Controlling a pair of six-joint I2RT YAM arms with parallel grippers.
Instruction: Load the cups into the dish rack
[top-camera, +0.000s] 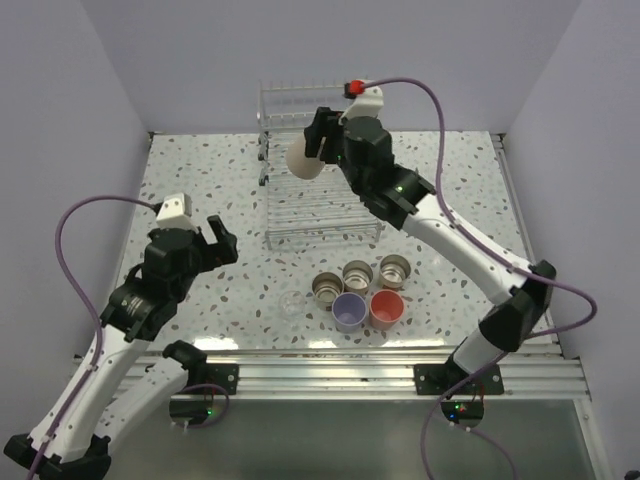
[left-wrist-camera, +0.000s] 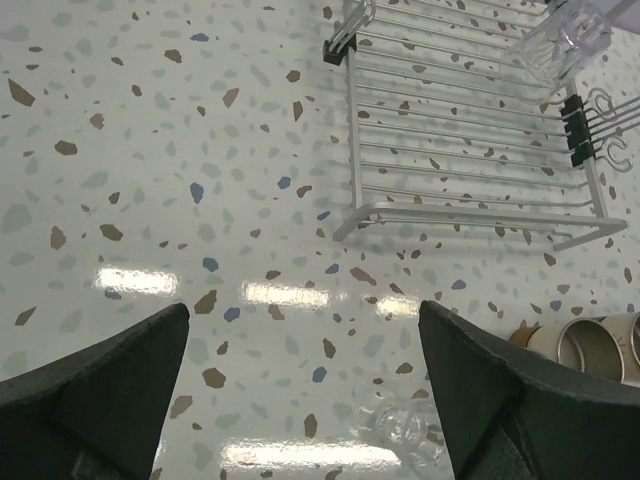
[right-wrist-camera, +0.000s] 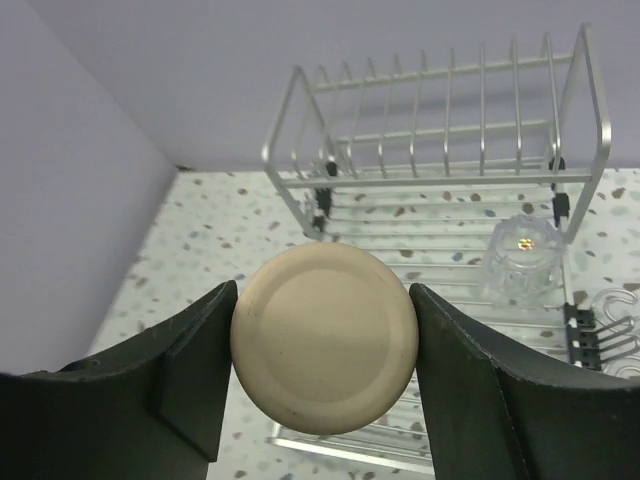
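The beige cup needs to come down onto the wires (top-camera: 329, 174) (right-wrist-camera: 440, 262) beside the racked clear cup, after my right gripper tips downward next.
The silver wire dish rack (top-camera: 322, 215) stands at the back centre. My right gripper (top-camera: 312, 152) is shut on the taller beige cup (top-camera: 304, 161) and holds it upside down, tilted, above the rack's left part; its base faces the right wrist camera (right-wrist-camera: 323, 338). One clear cup (right-wrist-camera: 523, 258) stands inside the rack (right-wrist-camera: 440, 180). On the table in front sit three metallic cups (top-camera: 357, 273), a lavender cup (top-camera: 349, 312), a coral-pink cup (top-camera: 386, 308) and a second clear cup (top-camera: 291, 303). My left gripper (top-camera: 216, 240) is open and empty, left of that clear cup (left-wrist-camera: 405, 435).
The rack's raised slotted back rail (right-wrist-camera: 450, 90) stands against the rear wall. Wire hooks (right-wrist-camera: 612, 320) hang on the rack's right side. Lilac walls close in the speckled table (top-camera: 200, 190) on three sides. A metal rail (top-camera: 330, 372) runs along the near edge.
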